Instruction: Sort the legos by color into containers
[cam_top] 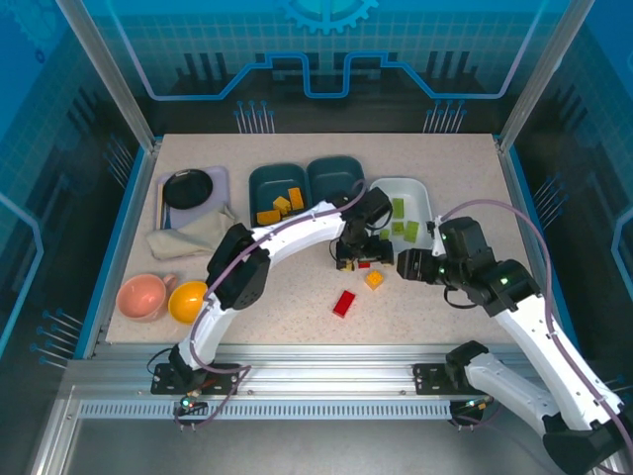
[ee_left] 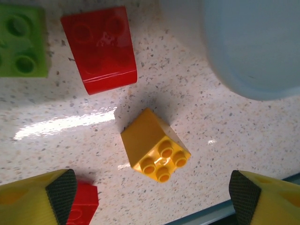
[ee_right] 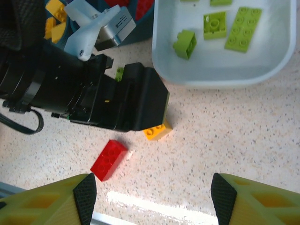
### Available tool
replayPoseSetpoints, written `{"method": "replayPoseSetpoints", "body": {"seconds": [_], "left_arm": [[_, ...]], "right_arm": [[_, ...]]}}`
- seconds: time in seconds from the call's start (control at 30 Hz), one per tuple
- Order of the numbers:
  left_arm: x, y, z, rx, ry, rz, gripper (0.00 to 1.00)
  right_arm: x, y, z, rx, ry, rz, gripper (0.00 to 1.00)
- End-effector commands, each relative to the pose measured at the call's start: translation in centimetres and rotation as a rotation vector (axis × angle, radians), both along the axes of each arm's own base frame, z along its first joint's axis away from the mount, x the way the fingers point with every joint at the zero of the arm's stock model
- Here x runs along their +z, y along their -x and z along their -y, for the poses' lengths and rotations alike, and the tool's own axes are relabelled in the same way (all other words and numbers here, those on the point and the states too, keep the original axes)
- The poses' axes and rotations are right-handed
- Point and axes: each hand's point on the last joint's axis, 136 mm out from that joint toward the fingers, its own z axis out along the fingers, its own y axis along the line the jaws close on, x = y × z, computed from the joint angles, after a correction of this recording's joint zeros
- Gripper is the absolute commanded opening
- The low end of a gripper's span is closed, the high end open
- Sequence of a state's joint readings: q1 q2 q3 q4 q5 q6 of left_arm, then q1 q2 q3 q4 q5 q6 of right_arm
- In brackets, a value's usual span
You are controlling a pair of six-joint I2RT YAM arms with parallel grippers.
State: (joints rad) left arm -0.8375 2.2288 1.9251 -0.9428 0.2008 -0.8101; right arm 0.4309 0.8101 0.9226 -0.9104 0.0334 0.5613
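My left gripper needs to move down and back around the yellow brick, which is below and back of the gripper, because the bare table leaves room for both fingers.
My left gripper hangs open over the table in front of the bins. Just ahead of its open fingertips a yellow brick sits upright. Beyond it lie a red brick and a green brick, and another red brick peeks out beside the left finger. My right gripper is open and holds nothing; a long red brick lies ahead of it. The white bin holds green bricks. One teal bin holds orange bricks, the other teal bin red ones.
A pink bowl and a yellow bowl sit at the front left. A black plate on a grey tray and a crumpled cloth lie at the back left. The left gripper's black body hangs close before my right gripper.
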Motion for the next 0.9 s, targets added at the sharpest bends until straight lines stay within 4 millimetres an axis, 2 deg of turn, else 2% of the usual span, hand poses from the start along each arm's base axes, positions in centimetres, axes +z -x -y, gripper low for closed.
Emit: {"method": "replayPoseSetpoints", "body": {"seconds": [0.0,0.2,0.43,0.47,0.53,0.67,0.73,0.87], "left_arm": [[-1.2,0.9,1.4,0.048,0.022,-0.077,0.89],[-3.0,1.8,2.3,0.073,-0.013,-0.134,0.83],[-4.5,2.0,2.8,0.080,-0.033,-0.159,0.63],[-4.5,2.0,2.9,0.079,-0.033,-0.158,0.58],[-4.6,2.0,2.9,0.078,-0.035,-0.153,0.50],[-4.0,1.7,2.7,0.077,-0.042,-0.127,0.29],[-3.3,1.4,2.5,0.076,-0.043,-0.101,0.22],[-0.4,0.8,1.8,0.067,-0.041,-0.029,0.17]], "right_arm": [[-1.1,1.7,0.2,0.000,-0.022,-0.066,0.69],[-1.2,2.4,0.6,0.005,-0.017,-0.060,0.69],[-0.9,2.4,0.4,0.005,-0.031,-0.049,0.69],[-1.8,2.7,0.5,0.004,-0.022,-0.070,0.69],[-1.9,2.7,0.5,0.005,-0.021,-0.070,0.69],[-1.9,2.7,0.6,0.005,-0.020,-0.067,0.69],[-1.8,2.7,0.5,0.007,-0.021,-0.066,0.69],[-1.2,2.3,0.1,0.040,-0.028,-0.032,0.69]]}}
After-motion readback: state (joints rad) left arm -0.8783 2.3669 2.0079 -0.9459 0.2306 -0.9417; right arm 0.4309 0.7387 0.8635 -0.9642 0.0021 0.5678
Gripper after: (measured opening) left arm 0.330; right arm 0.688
